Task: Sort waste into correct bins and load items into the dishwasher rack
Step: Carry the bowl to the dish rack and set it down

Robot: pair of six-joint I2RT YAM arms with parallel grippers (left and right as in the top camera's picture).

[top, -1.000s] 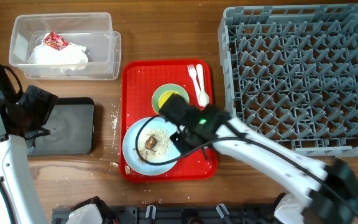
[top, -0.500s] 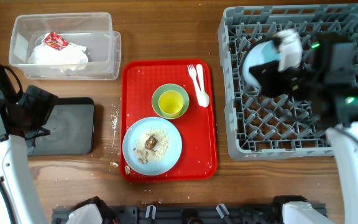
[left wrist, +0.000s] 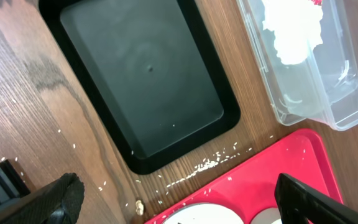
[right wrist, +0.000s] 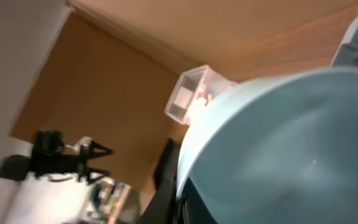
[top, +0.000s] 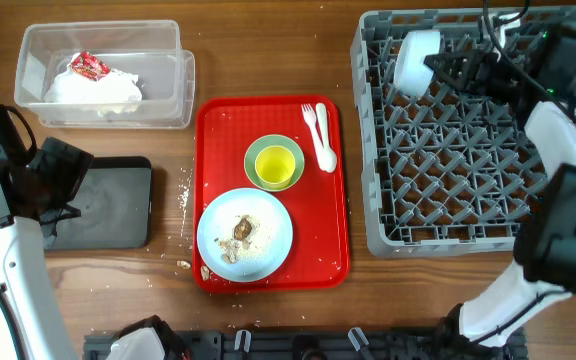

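Empty pegs lie below and back from the raised bowl, so my right gripper will next lower back toward the pegs by the rack's tray side (top: 415,122) and release the bowl's rim.
My right gripper (top: 434,67) is shut on the rim of a light-blue bowl (top: 413,60), held on its side over the far-left part of the grey dishwasher rack (top: 488,215). The bowl (right wrist: 291,137) fills the lower right of the right wrist view. A light-blue plate (top: 268,235) with crumbs and a brown scrap (top: 242,229) lies on the red tray (top: 218,130). A yellow cup (top: 275,163) sits in a pale-green bowl (top: 257,150). A white fork and spoon (top: 321,135) lie beside them. My left gripper (left wrist: 178,186) is open and empty, above the black tray (left wrist: 142,81).
The clear tub (top: 38,105) at the back left holds white napkins (top: 98,88) and a red-and-white wrapper (top: 88,66). Pale crumbs (top: 184,190) lie on the wood between the black tray (top: 118,205) and the red tray. My left arm (top: 8,190) overhangs the table's left edge.
My right arm has moved from the red tray to the rack with the light-blue bowl, then on to the rack's far-left part. The left arm has not moved.
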